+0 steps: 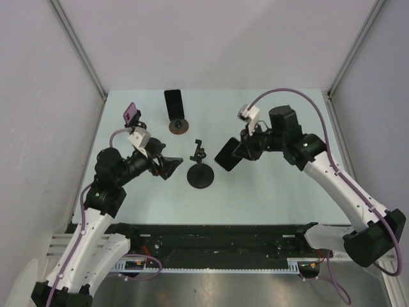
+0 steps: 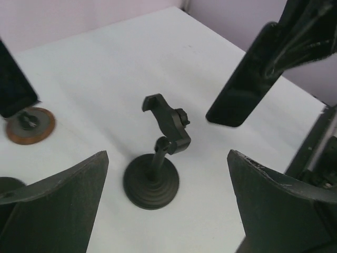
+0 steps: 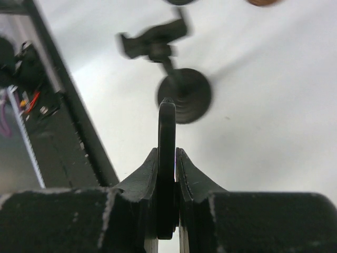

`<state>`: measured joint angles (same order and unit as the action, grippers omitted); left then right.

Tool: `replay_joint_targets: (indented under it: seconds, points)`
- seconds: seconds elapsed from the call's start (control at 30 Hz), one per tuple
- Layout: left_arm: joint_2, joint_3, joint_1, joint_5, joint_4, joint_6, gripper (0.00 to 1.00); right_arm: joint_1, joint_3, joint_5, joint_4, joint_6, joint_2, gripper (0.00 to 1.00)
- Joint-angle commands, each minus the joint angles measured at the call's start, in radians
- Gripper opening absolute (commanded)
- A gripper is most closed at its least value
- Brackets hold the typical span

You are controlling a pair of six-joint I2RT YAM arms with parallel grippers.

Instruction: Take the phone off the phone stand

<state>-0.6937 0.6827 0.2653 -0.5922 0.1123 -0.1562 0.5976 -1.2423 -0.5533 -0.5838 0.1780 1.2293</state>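
My right gripper holds the phone (image 1: 227, 154) and will move it outward, away from the empty stand. It will then lower the phone onto the empty far part of the table next.
A black phone stand (image 1: 200, 173) with a round base and an empty clamp stands mid-table; it also shows in the left wrist view (image 2: 154, 179) and the right wrist view (image 3: 181, 95). My right gripper (image 1: 241, 152) is shut on a black phone (image 1: 227, 154) and holds it in the air just right of the stand. In the right wrist view the phone (image 3: 167, 153) is edge-on between my fingers (image 3: 187, 174). The phone also shows in the left wrist view (image 2: 247, 84). My left gripper (image 1: 169, 166) is open and empty, left of the stand.
A second black phone (image 1: 173, 103) stands upright on a round brown-based stand (image 1: 179, 125) at the back of the table. A black rail (image 1: 211, 240) runs along the near edge. Light walls enclose the table.
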Motion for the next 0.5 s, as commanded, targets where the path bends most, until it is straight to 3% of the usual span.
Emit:
replay_joint_targets:
  seconds: [0.0,0.23,0.47]
  points:
    - [0.101,-0.017,0.025,0.173,0.027,0.109,1.0,-0.168,-0.057,-0.02,0.001,-0.104,-0.033,0.0]
    - [0.203,-0.106,0.04,0.37,0.026,0.153,1.0,-0.502,-0.034,0.066,0.059,-0.329,0.087,0.0]
    - [0.232,-0.181,0.048,0.437,0.013,0.193,1.0,-0.59,0.003,0.021,0.304,-0.517,0.307,0.0]
